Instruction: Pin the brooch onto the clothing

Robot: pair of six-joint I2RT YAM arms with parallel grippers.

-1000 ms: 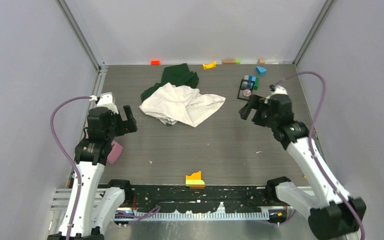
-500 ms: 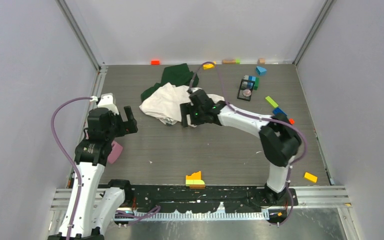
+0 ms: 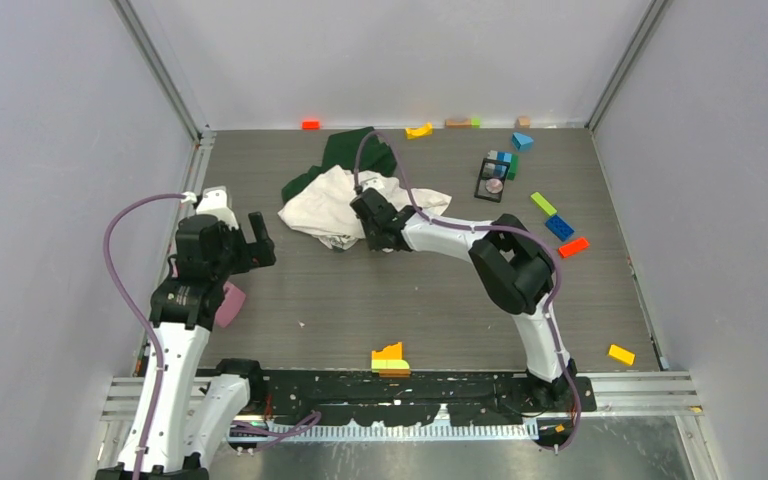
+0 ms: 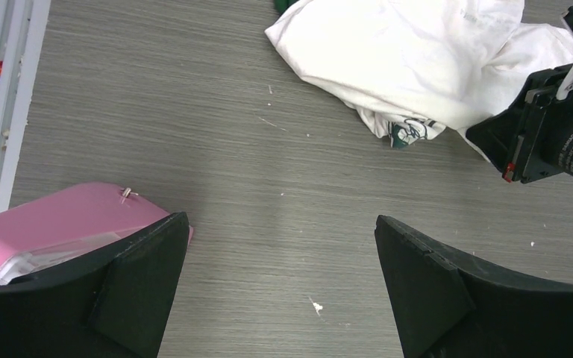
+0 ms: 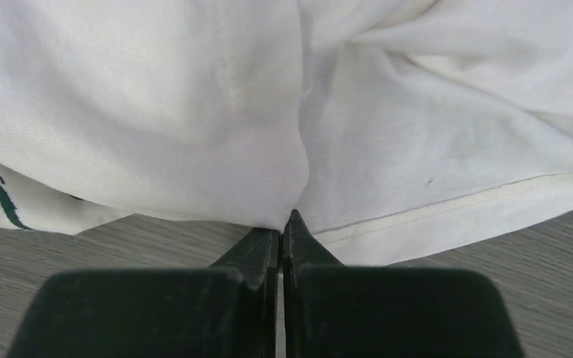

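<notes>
The crumpled clothing will next be lifted and laid onto bare table back from my right gripper and to its right in the top view, where I will release its fold.
The clothing (image 3: 360,205) lies crumpled at the back middle of the table, white with dark green parts behind it. My right gripper (image 3: 372,228) reaches across to its near edge. In the right wrist view the right gripper (image 5: 281,224) is shut, its tips pinching a fold of the white clothing (image 5: 194,112) near the hem. The brooch (image 3: 494,186), a tiny pinkish disc, rests in a small dark-framed holder at the back right, away from both grippers. My left gripper (image 3: 255,240) hangs open over bare table (image 4: 280,220), with the clothing (image 4: 403,60) ahead of it.
A pink object (image 4: 60,224) lies under the left gripper's left finger. Coloured blocks sit along the back wall (image 3: 419,130), beside the brooch's holder (image 3: 505,160) and on the right side (image 3: 560,226). A yellow-orange block (image 3: 390,357) sits at the near edge.
The right arm swung from beside the brooch's holder leftward to the clothing, and its jaws closed on the fabric's edge. The left arm stayed still.
</notes>
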